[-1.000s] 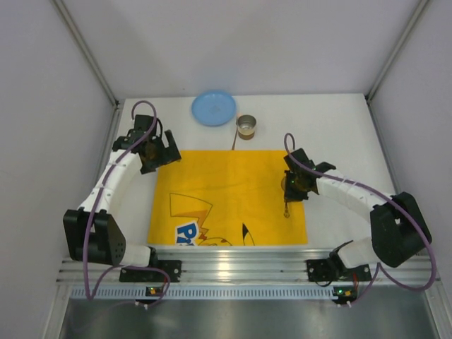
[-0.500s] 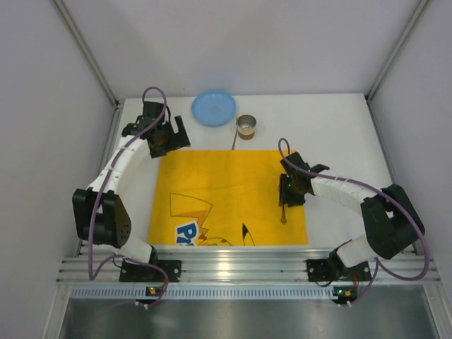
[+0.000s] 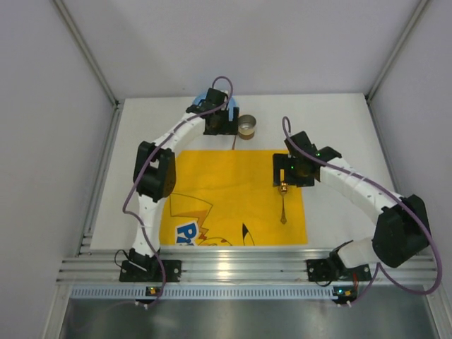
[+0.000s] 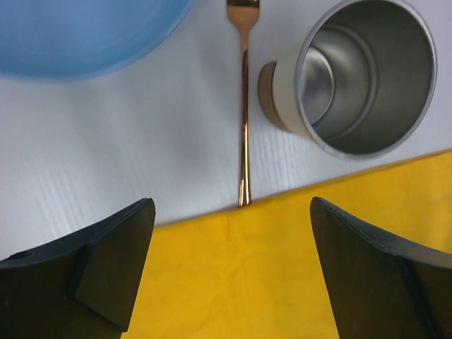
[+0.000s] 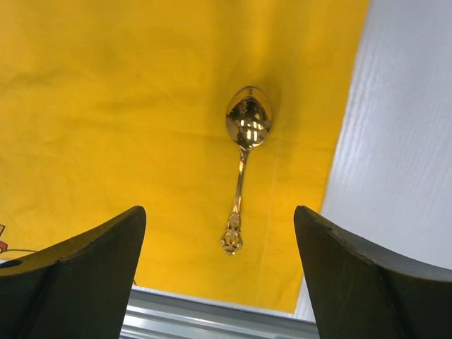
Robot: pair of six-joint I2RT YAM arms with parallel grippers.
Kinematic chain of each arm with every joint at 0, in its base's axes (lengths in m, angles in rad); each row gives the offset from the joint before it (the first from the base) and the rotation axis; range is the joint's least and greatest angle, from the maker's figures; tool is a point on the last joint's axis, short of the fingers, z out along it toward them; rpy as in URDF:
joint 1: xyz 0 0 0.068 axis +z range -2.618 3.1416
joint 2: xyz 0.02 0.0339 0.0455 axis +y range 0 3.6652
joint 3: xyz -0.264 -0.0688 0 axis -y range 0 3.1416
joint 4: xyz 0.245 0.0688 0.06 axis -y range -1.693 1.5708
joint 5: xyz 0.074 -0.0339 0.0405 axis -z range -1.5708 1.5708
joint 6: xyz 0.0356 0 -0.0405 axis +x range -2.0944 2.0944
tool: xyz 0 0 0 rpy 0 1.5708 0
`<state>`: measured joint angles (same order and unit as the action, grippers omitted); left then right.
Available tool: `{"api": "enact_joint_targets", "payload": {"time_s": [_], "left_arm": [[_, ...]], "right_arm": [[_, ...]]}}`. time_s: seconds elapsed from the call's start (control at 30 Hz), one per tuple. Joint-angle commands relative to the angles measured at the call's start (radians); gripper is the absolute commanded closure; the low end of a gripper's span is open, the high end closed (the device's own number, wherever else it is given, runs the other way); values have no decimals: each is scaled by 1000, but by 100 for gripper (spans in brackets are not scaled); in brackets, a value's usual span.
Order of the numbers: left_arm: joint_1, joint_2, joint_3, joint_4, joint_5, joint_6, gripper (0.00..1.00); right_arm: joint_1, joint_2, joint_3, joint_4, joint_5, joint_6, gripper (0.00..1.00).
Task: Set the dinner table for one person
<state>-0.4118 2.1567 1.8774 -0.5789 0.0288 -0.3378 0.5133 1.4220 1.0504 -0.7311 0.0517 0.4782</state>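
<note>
My left gripper lowers and moves outward toward the cup [image 4: 364, 74] next, onto the fork's handle, because that slim handle lies uncovered between plate [image 4: 85, 35] and cup.
On the white dinner table [image 3: 339, 120] lies a yellow cartoon-print mat [image 3: 226, 191]. A gold spoon [image 3: 283, 206] rests free on the mat's right side, its bowl toward the far edge. My right gripper [image 3: 288, 176] hovers open just behind it; in the right wrist view the spoon [image 5: 244, 155] lies ahead of the open right gripper [image 5: 219, 212]. My left gripper [image 3: 219, 123] is open at the back. It hangs over the mat's far edge [image 4: 233, 282], with a gold fork [image 4: 244, 106] straight ahead, a blue plate [image 4: 85, 35] to its left and a metal cup [image 4: 364, 74] to its right.
Pale grey panels [image 3: 63, 141] wall the table on three sides. A ribbed aluminium rail [image 3: 240, 265] runs along the near edge, by the arm bases. The left arm mostly covers the blue plate [image 3: 231, 107] from above; the cup [image 3: 246, 127] stands beside it.
My right gripper opened and let go of the spoon, which now lies on the mat. My left arm swung from the mat's left side to the back, by the plate and cup.
</note>
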Motion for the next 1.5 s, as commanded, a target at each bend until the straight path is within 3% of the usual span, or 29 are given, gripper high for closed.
{"api": "enact_joint_targets", "payload": {"time_s": [0.0, 0.13, 0.37, 0.5, 0.6, 0.67, 0.73, 0.8, 0.87, 0.9, 1.0, 1.17, 1.47], "left_arm": [[-10, 125, 164, 16, -18, 49, 4], [-28, 251, 313, -2, -20, 39, 7], [-70, 325, 324, 33, -133, 31, 12], [-85, 365, 348, 22, -184, 52, 24], [-96, 416, 400, -1, -220, 74, 43], [-104, 463, 463, -45, -253, 91, 73], [-105, 489, 515, -91, -297, 95, 80], [-102, 517, 523, -105, -311, 95, 80], [-93, 526, 519, -116, -293, 88, 89], [-88, 535, 519, -119, -287, 85, 100], [-79, 531, 528, -111, -222, 85, 100], [-79, 376, 529, -27, -130, 85, 100], [-45, 50, 528, 82, -162, 126, 100]], "right_arm": [[-35, -80, 30, -91, 25, -29, 14], [-74, -144, -6, -139, 17, -38, 14], [-142, -163, -6, -191, 8, -88, 15], [-153, -137, 22, -206, 5, -99, 15], [-153, -120, 37, -209, -4, -93, 16], [-153, -115, 43, -211, -9, -92, 16], [-156, -115, 46, -215, -7, -93, 16], [-162, -117, 46, -217, -7, -92, 16], [-167, -117, 43, -220, -7, -92, 16], [-167, -120, 43, -221, -7, -92, 16], [-171, -129, 45, -223, -1, -92, 16], [-171, -143, 51, -205, 10, -93, 16], [-171, -68, 163, -128, 11, -69, 15]]}}
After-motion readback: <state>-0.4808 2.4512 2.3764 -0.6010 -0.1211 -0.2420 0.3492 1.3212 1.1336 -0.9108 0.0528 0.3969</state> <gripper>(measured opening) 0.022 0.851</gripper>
